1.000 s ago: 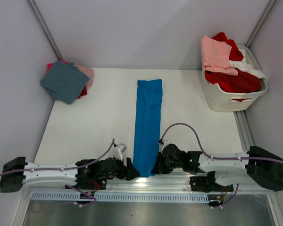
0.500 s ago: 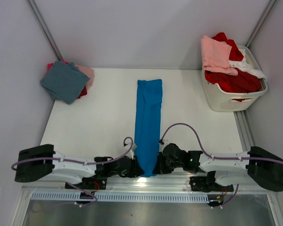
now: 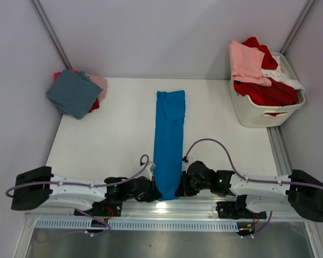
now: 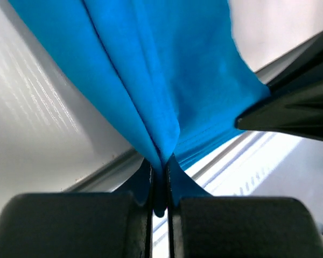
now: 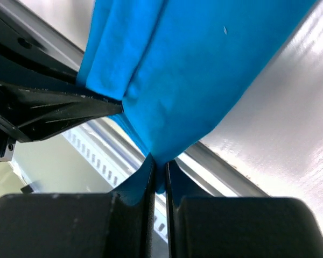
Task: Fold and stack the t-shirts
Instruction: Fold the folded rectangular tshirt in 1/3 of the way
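The blue t-shirt lies as a long piece of cloth. My right gripper lifts next, carries the t-shirt's corner outward and releases it down onto the t-shirt's far half (image 3: 175, 119).
A bright blue t-shirt (image 3: 168, 137), folded into a long narrow strip, lies down the middle of the table, its near end at the front edge. My left gripper (image 3: 155, 192) is shut on that end's left corner; in the left wrist view the blue cloth (image 4: 167, 102) is pinched between the jaws of the left gripper (image 4: 160, 183). My right gripper (image 3: 178, 191) is shut on the right corner, and the right wrist view shows the blue cloth (image 5: 204, 75) clamped in the right gripper (image 5: 159, 174). Folded tees (image 3: 74, 92), teal on top, are stacked at the back left.
A white slatted laundry basket (image 3: 258, 113) at the back right holds pink, red and white tees (image 3: 258, 70). A metal rail (image 3: 151, 223) runs along the table's near edge. Grey walls close in the table on three sides.
My left arm swung in from the left to the shirt's near left corner and its gripper closed on the cloth. The right gripper kept its hold and barely shifted.
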Controlling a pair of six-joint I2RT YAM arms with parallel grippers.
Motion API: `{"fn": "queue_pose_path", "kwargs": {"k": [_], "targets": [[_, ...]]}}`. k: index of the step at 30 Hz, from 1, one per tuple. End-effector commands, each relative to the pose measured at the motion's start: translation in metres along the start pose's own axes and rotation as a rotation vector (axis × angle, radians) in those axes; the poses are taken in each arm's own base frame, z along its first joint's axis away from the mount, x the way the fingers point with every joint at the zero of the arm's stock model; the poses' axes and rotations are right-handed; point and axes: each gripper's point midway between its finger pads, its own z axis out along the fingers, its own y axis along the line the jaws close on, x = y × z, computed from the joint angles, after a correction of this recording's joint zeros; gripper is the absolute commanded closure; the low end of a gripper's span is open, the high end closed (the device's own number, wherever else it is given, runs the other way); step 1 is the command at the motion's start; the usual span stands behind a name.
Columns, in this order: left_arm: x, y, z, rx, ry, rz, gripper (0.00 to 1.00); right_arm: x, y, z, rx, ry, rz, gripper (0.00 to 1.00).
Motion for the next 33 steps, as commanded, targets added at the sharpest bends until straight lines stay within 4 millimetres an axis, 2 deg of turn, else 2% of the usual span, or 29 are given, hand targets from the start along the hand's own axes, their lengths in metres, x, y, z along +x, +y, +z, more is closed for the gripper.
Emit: {"fn": "queue_pose_path", "kwargs": {"k": [1,2,5,7,9,14,15,17,18,21,22,23,24,27,28,30,31,32,33], "targets": [[0.004,0.027,-0.015,-0.088,0.012,0.063,1.0,-0.021,0.015,-0.015,-0.02,-0.056,-0.04,1.0],[0.003,0.033,-0.019,-0.11,0.008,0.071,1.0,-0.025,0.018,-0.017,-0.025,-0.068,-0.043,1.0],[-0.017,0.018,-0.034,-0.07,-0.062,0.078,1.0,-0.037,0.017,-0.025,-0.032,-0.098,-0.037,1.0],[-0.026,0.019,-0.042,-0.079,-0.091,0.092,1.0,-0.047,0.016,-0.028,-0.041,-0.115,-0.02,1.0],[-0.039,0.011,-0.05,-0.066,-0.12,0.107,1.0,-0.054,0.017,-0.029,-0.058,-0.116,-0.017,1.0],[-0.073,0.001,-0.059,-0.066,-0.18,0.137,1.0,-0.091,0.018,-0.033,-0.057,-0.175,-0.028,1.0],[-0.08,-0.004,-0.061,-0.06,-0.196,0.141,1.0,-0.102,0.024,-0.037,-0.067,-0.195,-0.051,1.0],[-0.096,0.001,-0.062,-0.088,-0.227,0.16,1.0,-0.118,0.021,-0.037,-0.056,-0.216,-0.049,1.0],[-0.107,-0.006,-0.066,-0.076,-0.25,0.162,1.0,-0.13,0.029,-0.041,-0.067,-0.238,-0.059,1.0],[-0.133,-0.008,-0.07,-0.08,-0.307,0.179,1.0,-0.151,0.023,-0.039,-0.038,-0.26,-0.086,1.0],[-0.146,-0.006,-0.071,-0.096,-0.338,0.195,1.0,-0.163,0.028,-0.041,-0.04,-0.283,-0.115,1.0],[-0.154,-0.005,-0.07,-0.115,-0.349,0.203,1.0,-0.169,0.021,-0.037,-0.014,-0.281,-0.113,1.0],[-0.168,-0.003,-0.073,-0.139,-0.373,0.209,1.0,-0.181,0.026,-0.039,-0.011,-0.3,-0.127,1.0],[-0.194,-0.005,-0.072,-0.167,-0.395,0.233,1.0,-0.197,0.015,-0.032,0.053,-0.303,-0.165,1.0],[-0.201,-0.008,-0.073,-0.166,-0.403,0.24,1.0,-0.208,0.02,-0.034,0.057,-0.322,-0.182,1.0],[-0.211,-0.006,-0.068,-0.184,-0.403,0.26,1.0,-0.22,0.007,-0.03,0.107,-0.32,-0.195,1.0],[-0.22,-0.011,-0.07,-0.177,-0.418,0.262,1.0,-0.226,0.005,-0.031,0.12,-0.329,-0.198,1.0],[-0.223,-0.014,-0.068,-0.159,-0.413,0.269,1.0,-0.238,0.005,-0.035,0.131,-0.356,-0.206,1.0],[-0.227,-0.009,-0.063,-0.167,-0.394,0.263,1.0,-0.248,-0.003,-0.037,0.146,-0.367,-0.188,1.0]]}}
